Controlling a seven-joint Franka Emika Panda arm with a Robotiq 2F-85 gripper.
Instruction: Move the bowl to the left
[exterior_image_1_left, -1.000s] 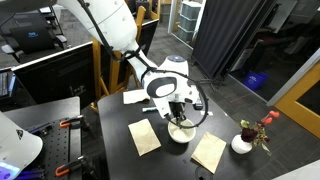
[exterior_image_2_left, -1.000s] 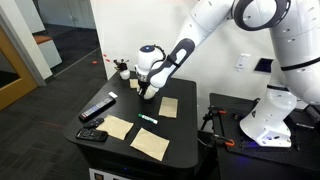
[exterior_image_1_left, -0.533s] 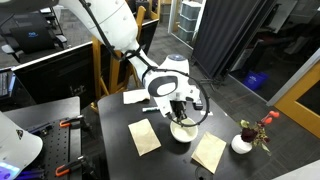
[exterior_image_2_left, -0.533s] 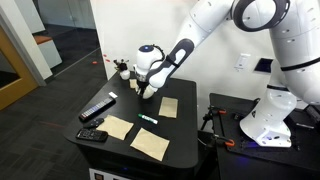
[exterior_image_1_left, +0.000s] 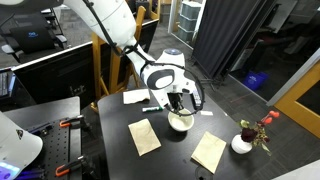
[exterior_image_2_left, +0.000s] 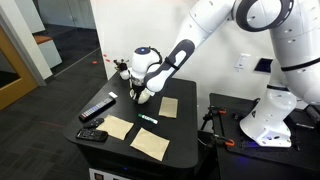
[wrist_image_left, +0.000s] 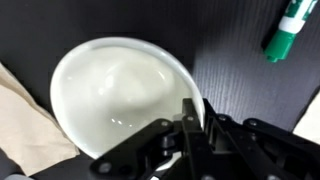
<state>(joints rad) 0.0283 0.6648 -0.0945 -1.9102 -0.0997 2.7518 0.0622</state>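
Observation:
The tabletop (exterior_image_2_left: 127, 111) is open between the marker and the remote. I should carry the bowl with my gripper past the marker toward the remote, then release the bowl's rim there.
The white bowl (exterior_image_1_left: 181, 122) with a cream inside sits on the black table between two tan paper sheets. In the wrist view it fills the left half of the picture (wrist_image_left: 115, 95). My gripper (exterior_image_1_left: 178, 108) comes down from above and is shut on the bowl's rim, one finger inside and one outside (wrist_image_left: 195, 118). In an exterior view the gripper (exterior_image_2_left: 140, 95) hides most of the bowl.
Tan paper sheets (exterior_image_1_left: 144, 136) (exterior_image_1_left: 209, 152) lie on either side of the bowl. A white vase with red flowers (exterior_image_1_left: 243, 142) stands near a table corner. A green marker (wrist_image_left: 290, 30) (exterior_image_2_left: 148, 119) lies close by. A remote (exterior_image_2_left: 97, 108) lies near the table edge.
My gripper and the bowl have shifted together a short way across the table, away from the paper sheet beside the vase. The other objects have not moved.

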